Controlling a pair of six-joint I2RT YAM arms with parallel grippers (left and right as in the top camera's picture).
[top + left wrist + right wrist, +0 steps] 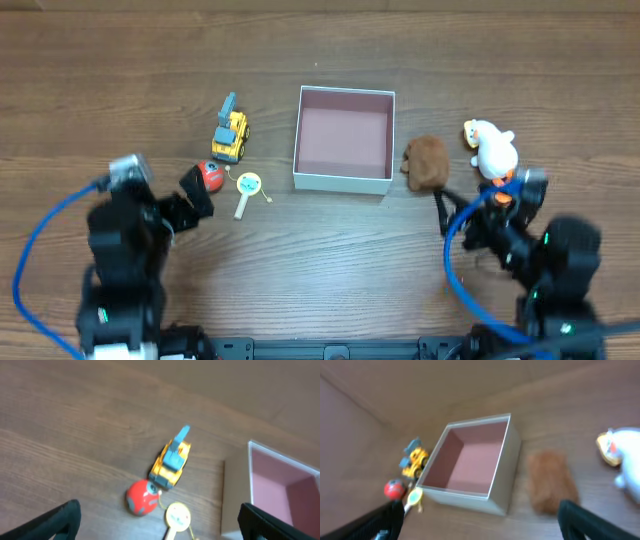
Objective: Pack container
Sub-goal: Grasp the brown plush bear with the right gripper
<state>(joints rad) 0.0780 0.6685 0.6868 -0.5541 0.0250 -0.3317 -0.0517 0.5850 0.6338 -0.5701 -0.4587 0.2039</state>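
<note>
The robot's right gripper is open and will next reach outward, then go down over the brown plush (427,163) (552,481) and close, because the plush is outward and below, still outside the empty container.
The container (343,182), a square white box with a dusty-pink inside, stands empty mid-table; it shows in the left wrist view (235,505) and the right wrist view (505,490). Left of it lie a yellow-and-blue toy excavator (230,130), a red ball toy (209,174) and a yellow round tag on a stick (247,188). Right of it lie a brown plush (427,163) and a white duck toy (491,149). My left gripper (197,190) is open, just left of the red ball. My right gripper (452,212) is open, just below the brown plush.
The wooden table's front edge runs along the bottom of the overhead view. Blue cables (30,250) loop beside both arms. The excavator (171,460), red ball (141,498) and tag (177,516) show in the left wrist view; the plush (550,480) and duck (622,452) in the right.
</note>
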